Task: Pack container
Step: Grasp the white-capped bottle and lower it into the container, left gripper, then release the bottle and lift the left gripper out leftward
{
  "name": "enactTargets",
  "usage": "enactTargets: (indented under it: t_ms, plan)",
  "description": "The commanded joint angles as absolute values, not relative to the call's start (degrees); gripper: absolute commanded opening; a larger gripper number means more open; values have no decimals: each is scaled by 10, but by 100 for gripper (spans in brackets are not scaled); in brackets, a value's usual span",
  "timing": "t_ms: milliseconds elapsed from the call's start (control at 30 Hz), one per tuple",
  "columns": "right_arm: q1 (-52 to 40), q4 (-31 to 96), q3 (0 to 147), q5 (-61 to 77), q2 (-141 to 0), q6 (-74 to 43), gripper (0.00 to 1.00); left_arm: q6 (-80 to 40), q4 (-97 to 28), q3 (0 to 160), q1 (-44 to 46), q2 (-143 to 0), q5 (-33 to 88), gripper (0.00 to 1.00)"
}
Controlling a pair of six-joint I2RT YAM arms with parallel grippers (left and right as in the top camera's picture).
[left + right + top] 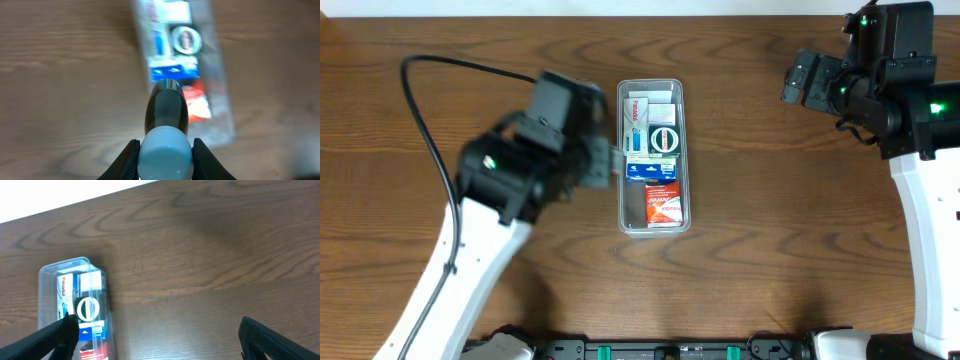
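Observation:
Next, my left gripper will go over the container's side and down beside the red-orange box, because the bottom of the container is still bare there for the dark bottle.
The clear long container lies mid-table and holds several small items: a white box, a green box with a white ring on it, a blue box and a red-orange box. My left gripper hovers at the container's left wall. In the left wrist view it is shut on a dark bottle with a pale cap, which points at the blurred container. My right gripper is open and empty at the far right. It sees the container at left.
Brown wooden table all round the container. A black cable loops over the table behind the left arm. The right arm's white link stands along the right edge. A black rail runs along the front edge.

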State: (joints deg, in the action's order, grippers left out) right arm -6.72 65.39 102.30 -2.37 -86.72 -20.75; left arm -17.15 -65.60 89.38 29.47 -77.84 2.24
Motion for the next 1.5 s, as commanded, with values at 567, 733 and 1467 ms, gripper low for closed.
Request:
enactTargets:
  t_ms: [567,733,1467]
  plan:
    - [-64,655,1024,-26,-859,-201,99,-351,-628,887,405,-1003,-117,19]
    - [-64,655,1024,-26,-859,-201,99,-387,-626,887,405,-1047,-132,18]
    - [-64,655,1024,-26,-859,-201,99,-410,-638,887,405,-1045,-127,60]
